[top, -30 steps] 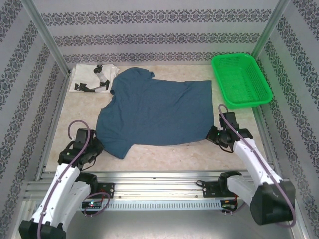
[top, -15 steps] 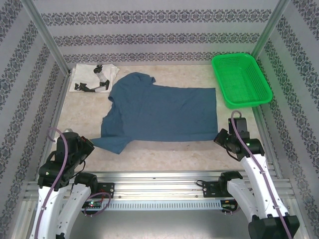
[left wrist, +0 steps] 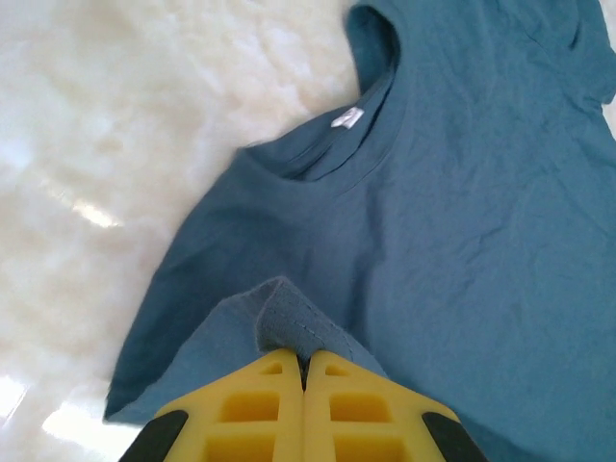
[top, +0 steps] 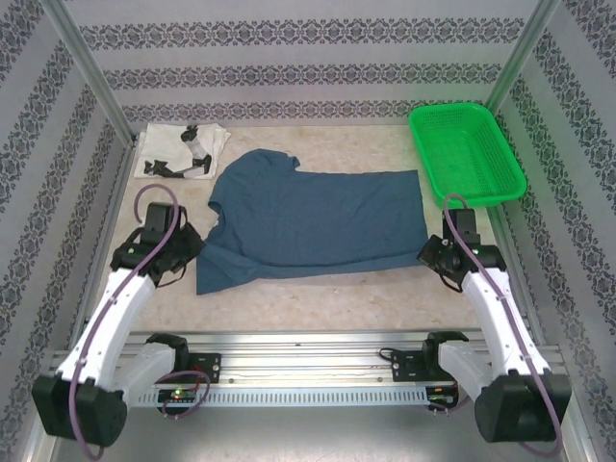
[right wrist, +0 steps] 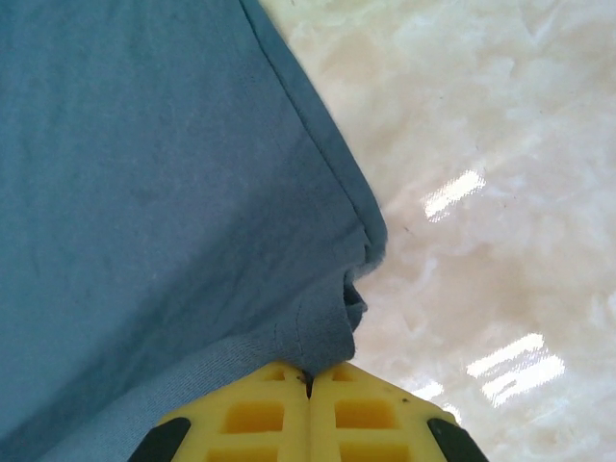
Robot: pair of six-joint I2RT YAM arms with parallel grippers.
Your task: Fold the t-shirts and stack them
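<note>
I need to carry the shirt's lifted corner outward with my right gripper next, onto the middle of the shirt's hem [top: 418,218] [right wrist: 313,154], which lies outward, and let go there, so the shirt's near edge is folded over.
A dark blue-teal t-shirt [top: 308,221] lies spread lengthwise across the middle of the table, collar toward the left. My left gripper [top: 189,252] is shut on its near left sleeve hem [left wrist: 284,322]; the yellow fingers [left wrist: 260,404] pinch a bunched bit of cloth. My right gripper [top: 430,252] is shut on the shirt's near right corner [right wrist: 332,337], its yellow fingers [right wrist: 346,409] pressed together on the hem. The neck opening with a white label [left wrist: 346,117] lies ahead of the left gripper. A folded white t-shirt with black marks [top: 183,152] rests at the back left corner.
A bright green mesh basket [top: 466,154] stands at the back right, just beyond the right arm. Patterned walls and metal posts [top: 87,72] enclose the table. Bare pale tabletop [top: 318,294] runs between the shirt and the front rail.
Both grippers have lifted the shirt's near edge; the shirt now looks narrower front to back. The left arm swung in from the near left edge.
</note>
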